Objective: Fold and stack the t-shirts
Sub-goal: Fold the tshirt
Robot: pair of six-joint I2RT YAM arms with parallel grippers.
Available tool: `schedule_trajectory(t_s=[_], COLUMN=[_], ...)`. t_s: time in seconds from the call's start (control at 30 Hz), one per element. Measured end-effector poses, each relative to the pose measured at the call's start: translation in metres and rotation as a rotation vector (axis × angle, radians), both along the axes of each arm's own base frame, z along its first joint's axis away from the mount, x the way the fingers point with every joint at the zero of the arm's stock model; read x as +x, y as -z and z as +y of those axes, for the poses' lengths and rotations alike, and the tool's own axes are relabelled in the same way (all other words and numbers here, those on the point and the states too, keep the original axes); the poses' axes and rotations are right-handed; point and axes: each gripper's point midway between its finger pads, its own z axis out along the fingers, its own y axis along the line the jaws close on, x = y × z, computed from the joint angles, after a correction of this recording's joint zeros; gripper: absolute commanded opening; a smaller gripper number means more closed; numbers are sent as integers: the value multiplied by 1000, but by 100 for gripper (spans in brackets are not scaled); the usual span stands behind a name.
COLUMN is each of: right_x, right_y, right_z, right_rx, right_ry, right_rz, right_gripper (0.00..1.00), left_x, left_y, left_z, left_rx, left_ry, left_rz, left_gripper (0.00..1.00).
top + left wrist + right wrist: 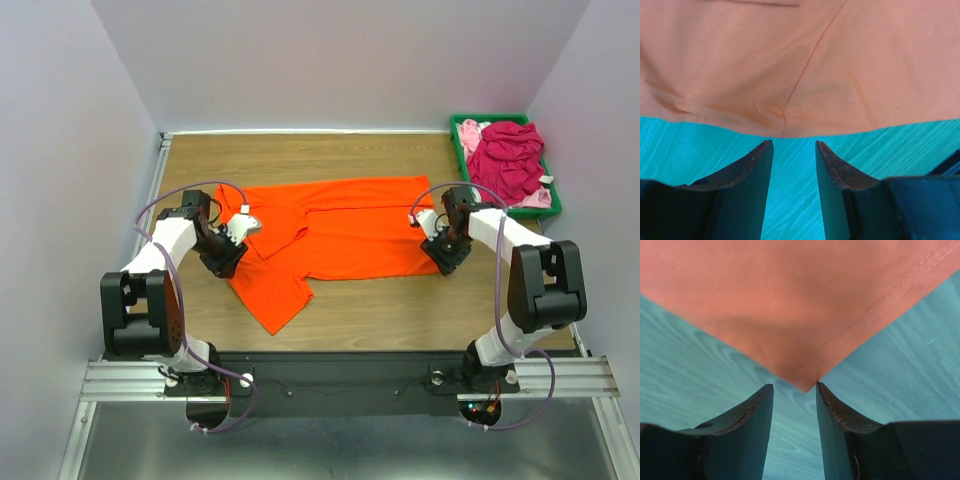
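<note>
The orange shirt's edge lies just beyond my open fingers, so I will next move my left gripper down and shift it onto that edge where the seam ends.
The bright orange t-shirt [340, 230] lies spread on the wooden table, its top part folded down, one sleeve [275, 295] sticking out toward the near left. My left gripper [228, 252] is open at the shirt's left edge; in the left wrist view the gripper [794, 145] sits just short of the shirt's hem [790, 90]. My right gripper [444, 256] is open at the shirt's near right corner; in the right wrist view that gripper [794, 387] has the corner [807, 382] just in front of its tips. The magenta t-shirt [508, 155] and pale pink t-shirt [470, 133] lie crumpled in the bin.
The green plastic bin [556, 205] stands at the table's back right corner. White walls close in the table on the left, back and right. Bare wood [400, 310] runs along the near edge, in front of the shirt.
</note>
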Motion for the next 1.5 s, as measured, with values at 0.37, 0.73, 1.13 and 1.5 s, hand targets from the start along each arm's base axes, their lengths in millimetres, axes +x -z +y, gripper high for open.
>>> schedule_trajectory(t_s=[0.37,0.73,1.13,1.5], right_x=[8,14,14,1], right_y=[13,13,12,-21], right_z=[3,-2,-4,-7], right_rx=[-35,-72,-87,-82], right_ry=[-42,-37,-36,-41], right_rz=[-33,-58,-61,-117], right_gripper=[29,10,1,1], left_x=[8,-26,-13,-28], left_y=[1,41,42,-16], left_z=[1,-12,-6,-12], left_rx=[5,97,152,100], left_ry=[9,137,136,144], left_rz=[-36,-25,-83,-128], left_gripper=[50,49,0,0])
